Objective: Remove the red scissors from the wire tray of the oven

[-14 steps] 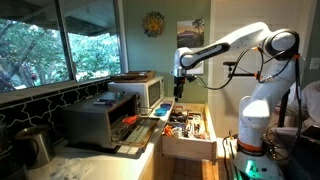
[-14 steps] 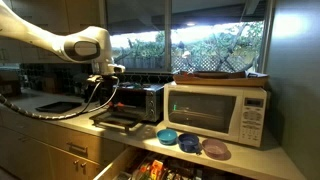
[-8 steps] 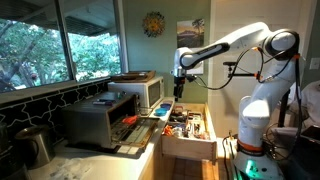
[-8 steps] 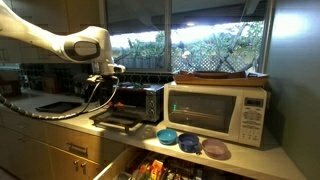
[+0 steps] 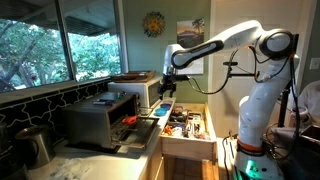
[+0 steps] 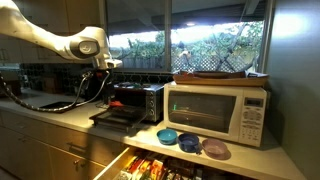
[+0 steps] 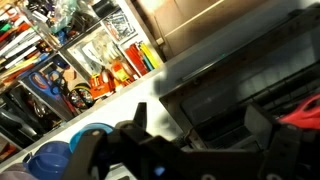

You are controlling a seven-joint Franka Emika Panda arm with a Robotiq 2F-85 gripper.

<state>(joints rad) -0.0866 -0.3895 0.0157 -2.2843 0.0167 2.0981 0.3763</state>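
Observation:
The scissors are below my open gripper and to the right in the wrist view. My gripper will go down toward that side next, onto the scissors' red handle [image 7: 302,110].
The oven [image 5: 92,121] stands on the counter with its door [image 5: 136,136] dropped open; it also shows in an exterior view [image 6: 137,99]. The red scissors [image 5: 128,119] lie on the wire tray [image 5: 122,124] at the oven's mouth. In the blurred wrist view a red handle [image 7: 302,110] shows at the right edge, above the dark door [image 7: 215,85]. My gripper [image 5: 166,90] is open and empty. It hangs above the counter beside the open door, apart from the scissors, and its fingers show spread in the wrist view [image 7: 200,125].
A white microwave [image 6: 216,111] with a wooden board on top stands beside the oven. Small bowls [image 6: 189,143] sit on the counter in front of it. An open drawer [image 5: 187,127] full of clutter juts out below. Windows run behind the counter.
The arm has swung from above the open drawer towards the oven, and the gripper now hangs closer to the oven door. The scissors have not moved.

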